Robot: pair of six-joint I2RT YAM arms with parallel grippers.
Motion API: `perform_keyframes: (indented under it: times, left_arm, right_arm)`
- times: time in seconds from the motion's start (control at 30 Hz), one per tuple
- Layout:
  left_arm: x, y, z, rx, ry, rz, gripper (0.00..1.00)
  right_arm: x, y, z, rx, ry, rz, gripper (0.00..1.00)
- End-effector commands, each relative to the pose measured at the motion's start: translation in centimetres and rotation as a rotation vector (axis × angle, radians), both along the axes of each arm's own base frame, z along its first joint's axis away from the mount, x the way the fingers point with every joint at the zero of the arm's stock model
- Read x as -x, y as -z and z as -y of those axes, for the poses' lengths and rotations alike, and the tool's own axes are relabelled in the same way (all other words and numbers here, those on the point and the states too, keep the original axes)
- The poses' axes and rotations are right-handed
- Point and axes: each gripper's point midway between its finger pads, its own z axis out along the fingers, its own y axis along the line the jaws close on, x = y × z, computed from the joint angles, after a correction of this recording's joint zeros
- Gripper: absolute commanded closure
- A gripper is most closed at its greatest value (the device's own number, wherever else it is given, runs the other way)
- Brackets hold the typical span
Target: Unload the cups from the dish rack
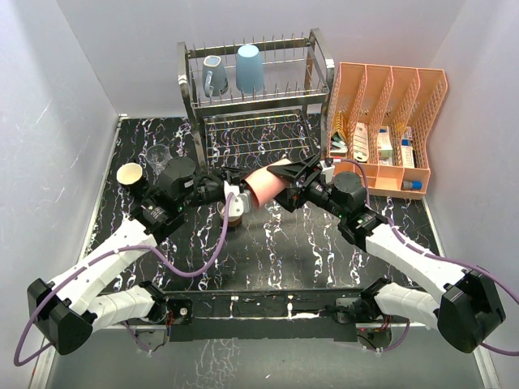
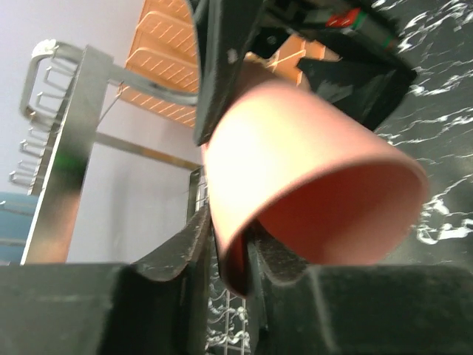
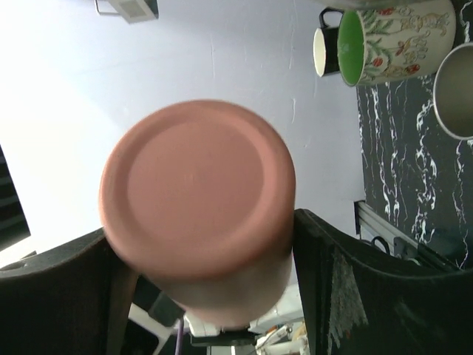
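Note:
The bare tabletop beside the brownish metal cup is below my left gripper, so I will lower my left gripper there next, turn the tumbler base-down and let go of the tumbler's rim.
A salmon-pink tumbler (image 1: 263, 185) hangs on its side over the middle of the table, between both arms. My right gripper (image 1: 284, 182) is shut across its body, a finger on each side and the base (image 3: 196, 200) facing the wrist camera. From the left, my left gripper (image 1: 237, 197) pinches the rim wall (image 2: 229, 244), one finger inside and one outside. On the dish rack (image 1: 324, 81) at the back, the top tier holds a grey-blue mug (image 1: 214, 75) and a light-blue tumbler (image 1: 249, 68).
On the table stand a black mug with a cream inside (image 1: 130, 174), a clear glass (image 1: 158, 156) and a brownish metal cup (image 1: 233, 215) just below the left gripper. An orange file organizer (image 1: 389, 121) stands at the right of the rack. White walls close in on both sides.

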Motion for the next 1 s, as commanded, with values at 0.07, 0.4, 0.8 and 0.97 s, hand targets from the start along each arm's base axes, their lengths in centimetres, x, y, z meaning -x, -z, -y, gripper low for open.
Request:
perform_keyframes:
  times: [0.07,0.4,0.8,0.97]
  left_arm:
    - [-0.2,-1.3,0.0,0.031,-0.012,0.031,1.0]
    - [-3.1,2.9,-0.3,-0.157,-0.169,-0.263,1.0]
    - [-5.0,10.1,-0.7,-0.496,-0.278,-0.479,1.0]
    - [-5.7,12.8,-0.1,-0.673,-0.296,-0.558,1.0]
  right_arm:
    - [-0.1,-2.3,-0.4,-0.061,-0.003,0.068,0.4]
    - [-1.3,8.8,3.9,0.253,0.115,-0.047,0.02]
    - [-0.3,16.2,14.3,0.662,0.33,-0.124,0.02]
    - [-0.8,13.1,17.0,0.795,0.41,-0.079,0.02]
